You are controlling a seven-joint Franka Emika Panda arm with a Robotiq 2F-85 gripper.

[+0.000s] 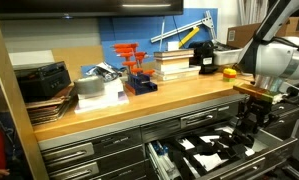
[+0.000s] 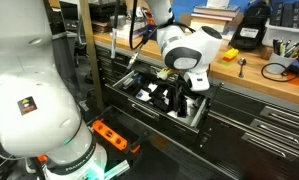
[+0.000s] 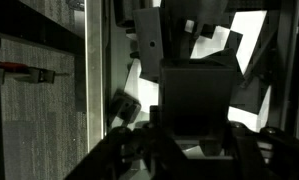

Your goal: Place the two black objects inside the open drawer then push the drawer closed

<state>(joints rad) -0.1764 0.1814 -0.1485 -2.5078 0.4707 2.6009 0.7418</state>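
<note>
I will lower the black block deeper into the open drawer with my gripper next and let go of it there, because the drawer's white-patched inside is right below my gripper.
The wide grey drawer [image 1: 157, 153] stands open below the wooden bench, also seen in an exterior view [image 2: 201, 112]; black tools and white patches line it. My gripper [image 1: 251, 122] hangs low over the drawer's inside, also in an exterior view [image 2: 179, 95]. In the wrist view a chunky matte-black block [image 3: 197, 95] sits between my fingers [image 3: 194, 150], which look closed against its sides, above the drawer's white lining. The drawer's grey rim [image 3: 99, 90] runs upright at the left. I cannot tell a second black block from the dark tools.
The bench top [image 1: 139, 100] carries a book stack [image 1: 174, 65], a red and blue rack [image 1: 137, 68], a larger black box-shaped device [image 2: 251, 38] and a black and yellow tool [image 1: 194, 35]. Narrower grey drawers [image 1: 74, 155] sit shut beside the open one. Floor [image 3: 39, 110] lies below.
</note>
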